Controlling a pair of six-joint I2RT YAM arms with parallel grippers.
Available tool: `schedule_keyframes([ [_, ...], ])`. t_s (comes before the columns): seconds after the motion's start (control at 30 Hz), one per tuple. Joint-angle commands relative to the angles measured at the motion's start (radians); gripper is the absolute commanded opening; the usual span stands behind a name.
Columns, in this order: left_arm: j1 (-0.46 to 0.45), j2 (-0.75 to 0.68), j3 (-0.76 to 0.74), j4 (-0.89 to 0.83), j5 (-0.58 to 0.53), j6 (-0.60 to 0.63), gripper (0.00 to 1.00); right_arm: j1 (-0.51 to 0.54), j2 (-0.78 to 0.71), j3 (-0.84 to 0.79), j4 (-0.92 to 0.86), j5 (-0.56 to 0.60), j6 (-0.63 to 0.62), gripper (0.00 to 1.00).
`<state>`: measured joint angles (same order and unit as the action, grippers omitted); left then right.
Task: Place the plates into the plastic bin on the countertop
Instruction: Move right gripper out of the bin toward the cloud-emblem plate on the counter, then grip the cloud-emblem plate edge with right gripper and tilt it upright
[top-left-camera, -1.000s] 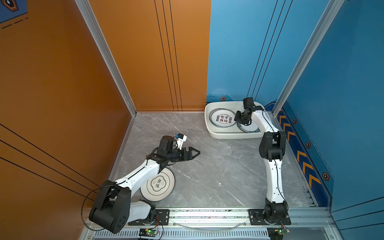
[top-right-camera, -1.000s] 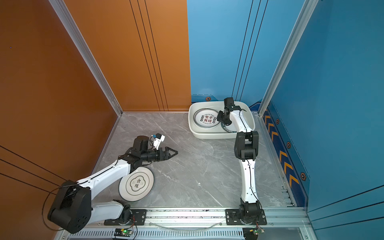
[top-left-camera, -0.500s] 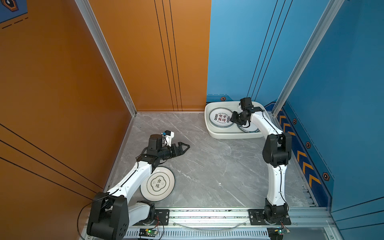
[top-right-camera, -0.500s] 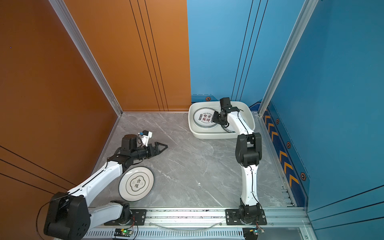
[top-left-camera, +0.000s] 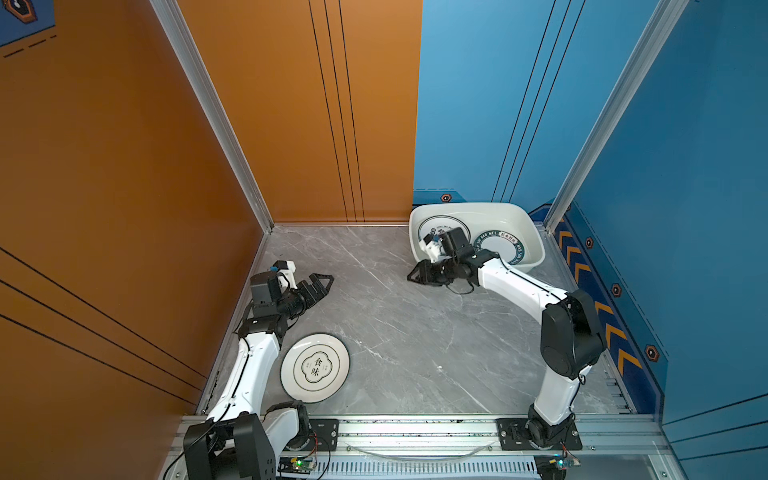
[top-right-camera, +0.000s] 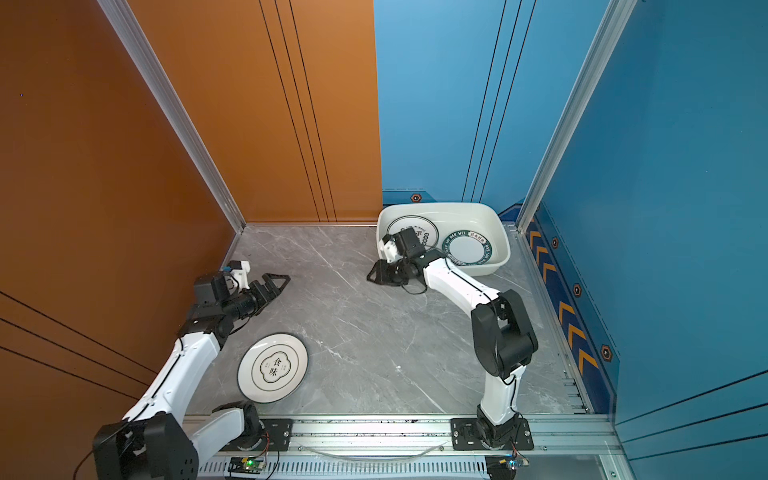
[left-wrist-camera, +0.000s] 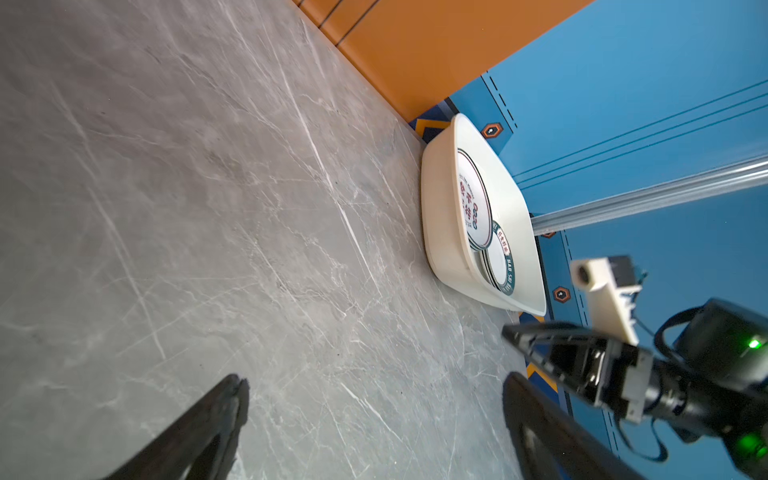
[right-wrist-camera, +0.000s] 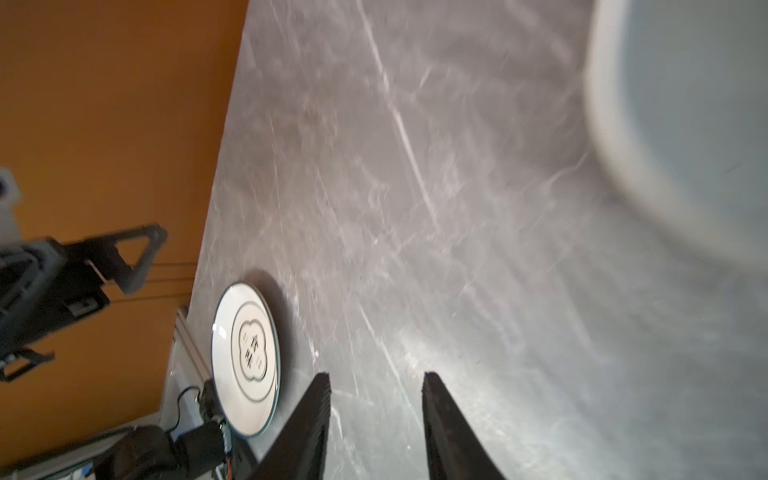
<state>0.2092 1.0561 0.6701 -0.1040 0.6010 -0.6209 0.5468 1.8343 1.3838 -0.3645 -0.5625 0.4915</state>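
Observation:
My right gripper draws back and down to the loose plate's bin-side rim (top-left-camera: 348, 357) next, since the bin (top-left-camera: 536, 245) lacks only this plate.
One white plate (top-left-camera: 315, 368) (top-right-camera: 272, 368) with black lettering lies flat on the grey countertop (top-left-camera: 415, 340) near the front left, also in the right wrist view (right-wrist-camera: 245, 357). The white plastic bin (top-left-camera: 536, 245) (top-right-camera: 500, 245) at the back right holds a red-lettered plate (top-left-camera: 440, 226) (left-wrist-camera: 473, 208) and a teal-rimmed plate (top-left-camera: 500, 249) (left-wrist-camera: 500, 262). My left gripper (top-left-camera: 320, 286) (left-wrist-camera: 374, 386) hovers wide open behind the loose plate, empty. Just outside the bin's front left corner, my right gripper (top-left-camera: 415, 276) (right-wrist-camera: 376, 378) is partly open over bare countertop, holding nothing.
Orange wall panels close the left and back, blue panels the right. An aluminium rail (top-left-camera: 415, 428) with both arm bases runs along the front edge. The right arm's elbow (top-left-camera: 569, 332) stands tall at the right side.
My right gripper has come out of the bin, moving left and forward and up above the countertop. My left gripper has drawn back toward the left wall, still open.

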Motion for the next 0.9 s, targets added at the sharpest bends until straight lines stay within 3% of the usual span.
schedule_keyframes([
  [0.0, 0.033, -0.023, -0.029, -0.022, -0.011, -0.011, 0.98, 0.055, -0.028, -0.065, 0.134, -0.044, 0.081, 0.39],
  [0.4, 0.052, -0.019, -0.044, -0.007, 0.005, -0.016, 0.98, 0.295, 0.144, -0.152, 0.374, -0.083, 0.245, 0.40],
  [0.87, 0.057, -0.022, -0.061, 0.023, 0.023, -0.031, 0.98, 0.440, 0.314, -0.163, 0.619, -0.110, 0.425, 0.42],
])
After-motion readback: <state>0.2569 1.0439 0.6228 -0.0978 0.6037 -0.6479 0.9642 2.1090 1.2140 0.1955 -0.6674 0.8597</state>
